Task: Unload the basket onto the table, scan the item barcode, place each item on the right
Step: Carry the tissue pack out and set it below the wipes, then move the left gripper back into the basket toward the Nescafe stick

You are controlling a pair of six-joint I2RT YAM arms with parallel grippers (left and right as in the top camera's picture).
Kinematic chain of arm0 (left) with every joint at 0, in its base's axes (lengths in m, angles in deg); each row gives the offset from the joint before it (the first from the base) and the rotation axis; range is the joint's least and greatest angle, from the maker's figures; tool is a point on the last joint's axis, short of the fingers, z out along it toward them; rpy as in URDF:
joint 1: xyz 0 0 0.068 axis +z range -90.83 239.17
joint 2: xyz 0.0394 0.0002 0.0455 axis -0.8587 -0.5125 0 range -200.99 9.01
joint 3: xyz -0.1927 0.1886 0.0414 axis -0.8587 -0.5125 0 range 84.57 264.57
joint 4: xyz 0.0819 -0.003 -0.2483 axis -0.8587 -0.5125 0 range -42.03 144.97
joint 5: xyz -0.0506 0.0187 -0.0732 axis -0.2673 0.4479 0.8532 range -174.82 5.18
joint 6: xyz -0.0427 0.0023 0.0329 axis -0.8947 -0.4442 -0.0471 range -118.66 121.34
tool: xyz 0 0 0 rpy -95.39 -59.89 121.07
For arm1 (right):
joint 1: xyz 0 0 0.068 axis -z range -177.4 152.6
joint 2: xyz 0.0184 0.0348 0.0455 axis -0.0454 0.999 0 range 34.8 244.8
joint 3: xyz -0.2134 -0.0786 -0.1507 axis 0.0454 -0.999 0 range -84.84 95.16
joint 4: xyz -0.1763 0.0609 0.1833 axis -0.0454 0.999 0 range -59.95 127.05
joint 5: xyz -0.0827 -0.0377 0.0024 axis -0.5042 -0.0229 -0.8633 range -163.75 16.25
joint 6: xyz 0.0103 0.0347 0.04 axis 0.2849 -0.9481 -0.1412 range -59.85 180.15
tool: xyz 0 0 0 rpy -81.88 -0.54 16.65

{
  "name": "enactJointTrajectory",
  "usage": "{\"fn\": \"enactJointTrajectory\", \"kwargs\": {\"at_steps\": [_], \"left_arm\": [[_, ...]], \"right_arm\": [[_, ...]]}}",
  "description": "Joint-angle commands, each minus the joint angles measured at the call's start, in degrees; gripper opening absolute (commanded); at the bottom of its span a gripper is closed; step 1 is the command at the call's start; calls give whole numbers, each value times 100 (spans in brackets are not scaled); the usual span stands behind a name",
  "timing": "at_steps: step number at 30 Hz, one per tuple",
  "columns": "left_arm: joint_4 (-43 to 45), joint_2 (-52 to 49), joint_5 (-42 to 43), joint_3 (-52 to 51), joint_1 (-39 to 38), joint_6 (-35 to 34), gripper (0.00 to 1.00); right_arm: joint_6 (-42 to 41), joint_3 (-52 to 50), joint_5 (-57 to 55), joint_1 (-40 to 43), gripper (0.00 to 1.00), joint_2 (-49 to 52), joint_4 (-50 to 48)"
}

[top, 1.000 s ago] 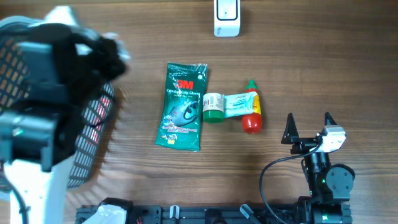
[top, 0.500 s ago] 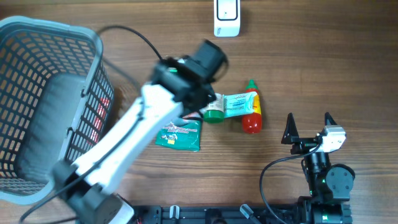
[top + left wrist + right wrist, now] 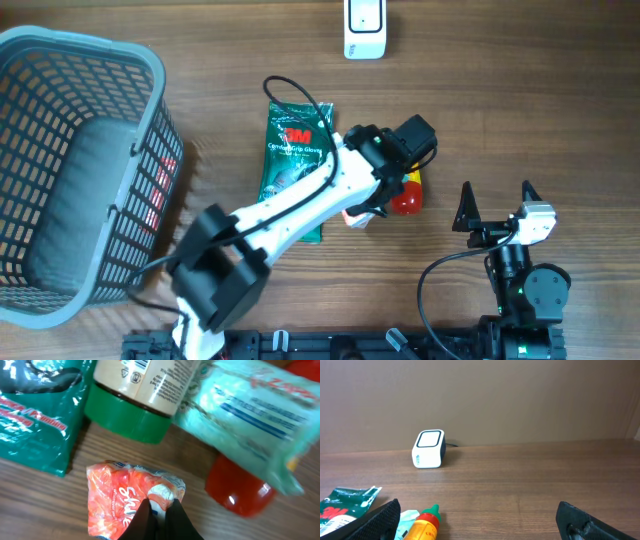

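Observation:
My left gripper is going to lower slightly toward the bare wood (image 3: 357, 218) beside the green cap next and release the packet there, because that spot is clear of other items.
My left gripper (image 3: 157, 509) is shut on the crumpled top of an orange-red snack packet (image 3: 117, 502), which hangs just over the wood. In the overhead view that gripper (image 3: 364, 206) is at the middle of the table, with a pale bit of the packet (image 3: 356, 217) showing under it. The white barcode scanner (image 3: 363, 30) stands at the far edge, also seen in the right wrist view as the scanner (image 3: 428, 449). My right gripper (image 3: 497, 206) stands open and empty at the front right, its gripper (image 3: 480, 522) facing the scanner.
A green 3M glove pack (image 3: 291, 150), a green-capped jar (image 3: 131, 416), a teal pouch (image 3: 250, 405) and a red sauce bottle (image 3: 405, 199) lie close together around the left gripper. A grey mesh basket (image 3: 150, 70) fills the left side.
The left arm has swung from over the basket rightward across the glove pack to the jar and bottle. Its jaws stayed shut. The right arm has not moved.

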Motion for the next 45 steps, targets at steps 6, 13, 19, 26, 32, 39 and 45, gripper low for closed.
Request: {"fn": "enactJointTrajectory", "kwargs": {"at_steps": [6,13,19,26,32,39,45], "left_arm": [[166,-452,-87,-26,-63,-116,13],[-61,-337,-101,120,37,-76,48],[-654,302,-234,907,431,308,94],[-1303,1272,-1508,1893,1106,684,100],[-1419,2087,-2343,2280,2190,1091,100],[-1449,2706,-2308,2297,4481,118,100],[-1991,2546,-1604,2234,6400,-2310,100]], "right_arm": [[74,-7,72,4,100,-35,-26],[72,-7,72,4,100,-35,-28],[72,-7,72,4,100,-35,-26],[72,-7,70,4,100,-35,-26],[74,-7,72,4,100,-35,-26],[72,-7,70,4,100,-35,-26],[72,-7,70,4,100,-35,-26]]}}
